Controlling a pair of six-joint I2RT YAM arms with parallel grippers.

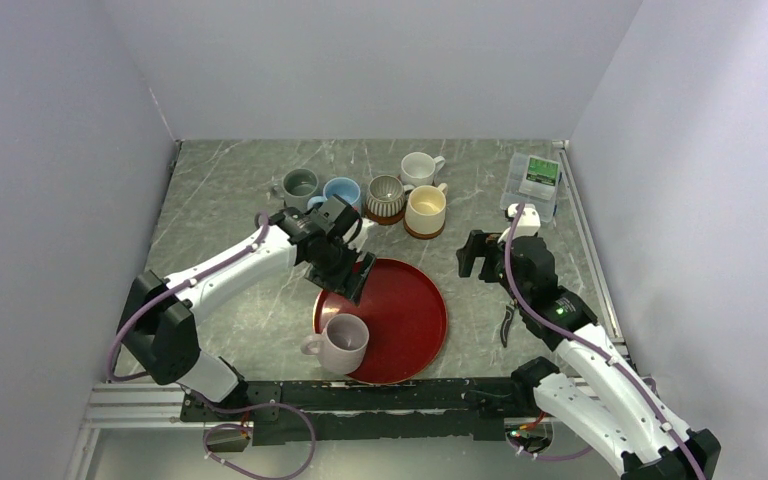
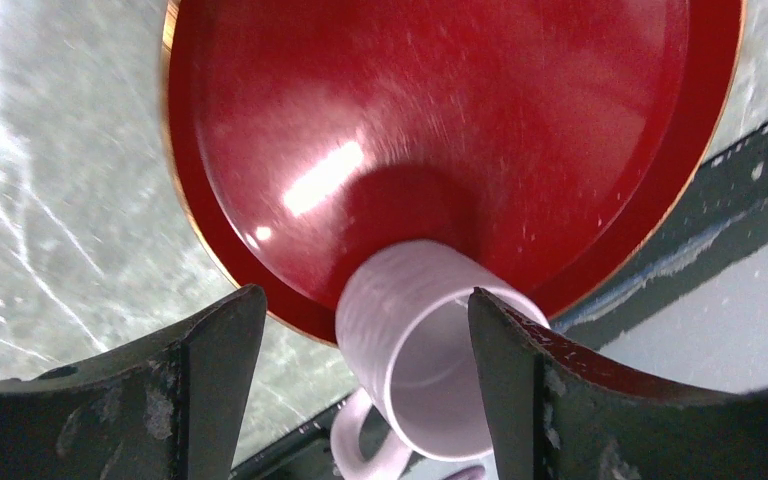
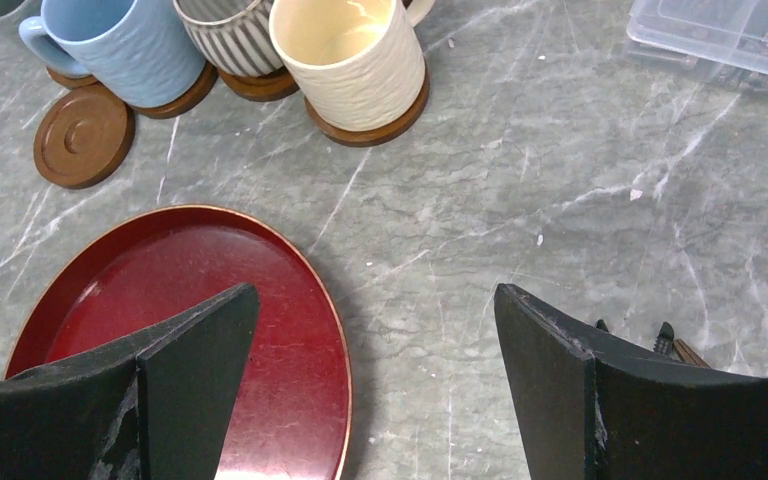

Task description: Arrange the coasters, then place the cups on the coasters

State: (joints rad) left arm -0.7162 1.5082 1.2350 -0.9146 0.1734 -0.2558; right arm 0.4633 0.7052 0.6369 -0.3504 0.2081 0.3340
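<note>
My left gripper will next move back and down, and one finger will go into the lilac cup's empty opening, because the lilac cup's far rim (image 1: 334, 318) (image 2: 400, 348) is below and back toward my base.
A pale lilac cup (image 1: 343, 341) stands upright on the near left part of the glossy red tray (image 1: 410, 320). My left gripper (image 1: 345, 275) hangs open over the tray's far left rim, short of that cup. In the left wrist view the lilac cup (image 2: 420, 350) shows between and beyond the fingers, untouched. Grey-green (image 1: 301, 184), light blue (image 1: 342, 192), ribbed (image 1: 386, 196), white (image 1: 418, 167) and cream-yellow (image 1: 426, 209) cups stand at the back. The blue (image 3: 125, 45), ribbed (image 3: 230, 35) and cream-yellow (image 3: 355, 60) cups rest on coasters. One coaster (image 3: 83, 135) lies bare. My right gripper (image 3: 375, 295) is open and holds nothing.
A clear plastic box (image 1: 532, 183) sits at the back right corner. A small pliers-like tool (image 1: 508, 325) lies on the marble beside the right arm. Pale walls close in the table on three sides, and a metal rail (image 1: 140, 400) runs along the near edge.
</note>
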